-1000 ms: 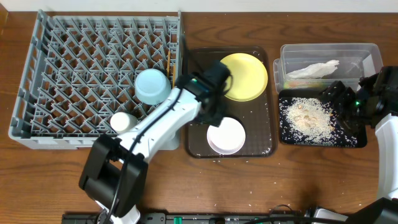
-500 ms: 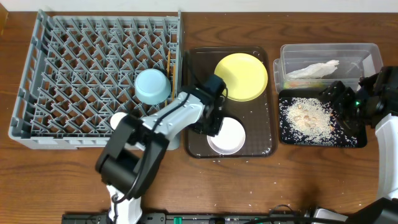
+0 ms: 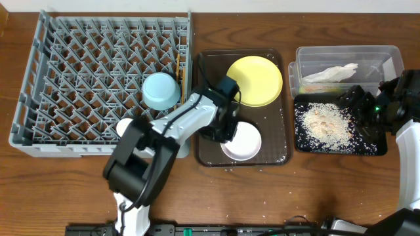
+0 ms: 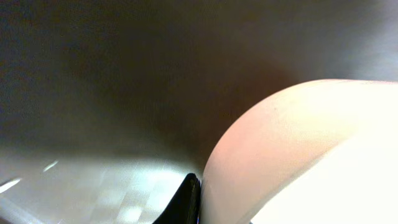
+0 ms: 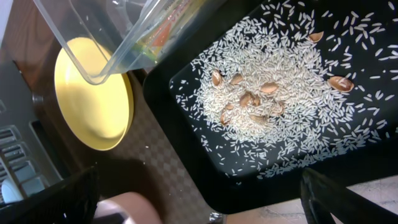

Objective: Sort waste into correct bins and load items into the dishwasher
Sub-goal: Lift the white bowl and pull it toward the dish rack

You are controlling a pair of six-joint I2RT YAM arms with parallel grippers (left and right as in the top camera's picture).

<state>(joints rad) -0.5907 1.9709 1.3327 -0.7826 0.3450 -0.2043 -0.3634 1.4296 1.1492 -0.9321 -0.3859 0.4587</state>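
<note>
The robot will lift its left gripper and tilt the white bowl [image 3: 244,143] into empty pegs of the dish rack beyond the light blue bowl, because those pegs lie to the gripper's left in the overhead view.
The white bowl [image 3: 244,143] sits on the dark brown serving tray [image 3: 279,134], in front of the yellow plate [image 3: 256,80]. My left gripper [image 3: 220,131] is shut on the bowl's left rim; in the left wrist view one black finger [image 4: 186,200] presses against the bowl's outer wall [image 4: 298,149]. The light blue bowl [image 3: 161,90] and small white cup [image 3: 129,127] stand in the grey dish rack [image 3: 65,78]. My right gripper [image 3: 357,105] hangs open above the black tray [image 3: 375,148] of rice [image 5: 273,81]. The napkin [image 3: 331,73] and wrapper [image 5: 158,34] lie in the clear tub [image 3: 388,56].
A few rice grains lie scattered on the brown tray and on the wooden table [image 3: 315,190] in front of it. The dish rack's right wall stands close to the left arm's forearm [image 3: 177,121].
My left gripper has come down from beside the yellow plate to the white bowl's left rim and shut on it. The bowl shifted slightly right. The right arm has not moved.
</note>
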